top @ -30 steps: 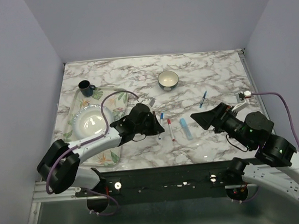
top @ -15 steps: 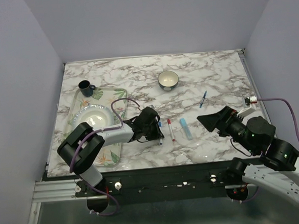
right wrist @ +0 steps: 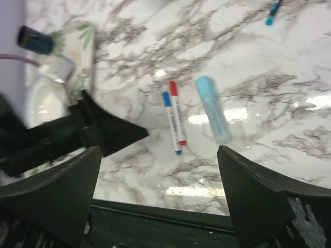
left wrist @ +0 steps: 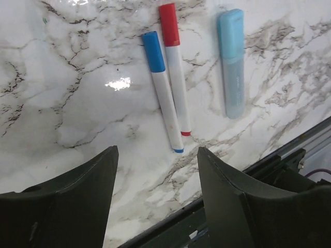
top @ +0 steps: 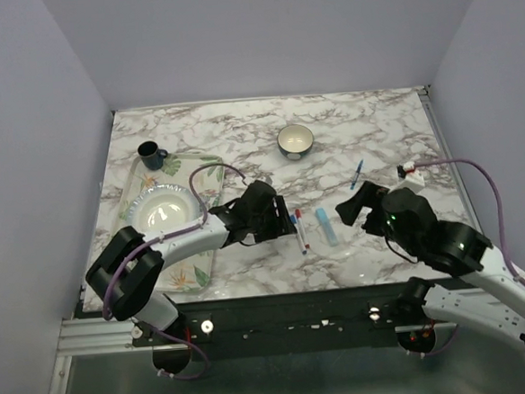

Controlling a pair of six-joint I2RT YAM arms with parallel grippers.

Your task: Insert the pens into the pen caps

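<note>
Next, my right gripper moves outward and down until its fingers straddle the pen's near end [top: 354, 184] [right wrist: 270, 20], since the dark blue pen lies alone.
Two white pens lie side by side on the marble table, one with a blue cap [left wrist: 153, 51] and one with a red cap [left wrist: 169, 23]. The blue-capped pen [top: 292, 226] and the red-capped pen [top: 300, 230] sit just right of my left gripper [top: 282, 224]. That gripper [left wrist: 156, 152] is open and empty, a little short of the pens' tail ends. A pale blue marker [left wrist: 231, 62] lies to their right. My right gripper [right wrist: 158, 155] is open and empty, hovering near the marker [right wrist: 212, 109]. A dark blue pen [top: 357, 174] lies farther back.
A dark bowl [top: 295, 141] stands at the back centre. On the left, a floral tray [top: 200, 264] holds a white plate [top: 160, 211] and a dark mug [top: 151, 154]. The table's front edge [left wrist: 258, 165] runs close below the pens.
My left gripper has opened and let go of the blue-capped pen, which now lies beside the red-capped one. The right arm has come down and turned.
</note>
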